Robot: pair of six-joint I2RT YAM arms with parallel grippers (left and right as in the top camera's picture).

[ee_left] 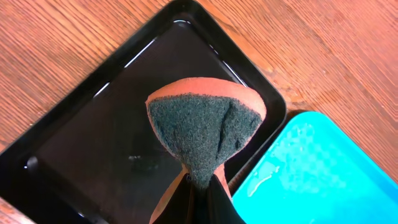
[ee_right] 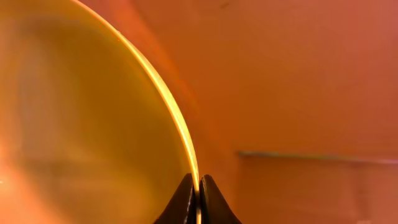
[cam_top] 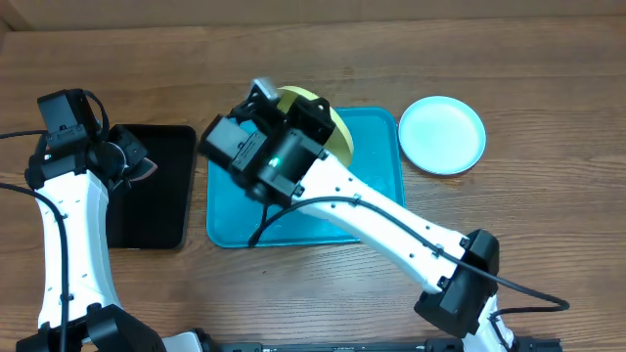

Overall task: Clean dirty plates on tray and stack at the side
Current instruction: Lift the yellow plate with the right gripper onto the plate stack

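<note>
I will next swing my right gripper to the right in the overhead view and down, and let go of its plate on the pale blue plate (cam_top: 442, 134), because that one is beside the turquoise tray (cam_top: 377, 166).
My right gripper (ee_right: 198, 186) is shut on the rim of the yellow-green plate (ee_right: 93, 118), holding it tilted above the far part of the turquoise tray (cam_top: 377, 166); in the overhead view the plate (cam_top: 337, 122) shows behind the wrist. My left gripper (ee_left: 200, 186) is shut on an orange sponge with a dark green scrub face (ee_left: 202, 134), held over the black tray (ee_left: 93, 149). The pale blue plate (cam_top: 442, 134) lies on the table right of the turquoise tray.
The black tray (cam_top: 161, 210) lies left of the turquoise tray, its rim close to it (ee_left: 311, 174). My right arm (cam_top: 381, 220) crosses over the turquoise tray and hides much of it. Wooden tabletop (cam_top: 548, 235) surrounds everything.
</note>
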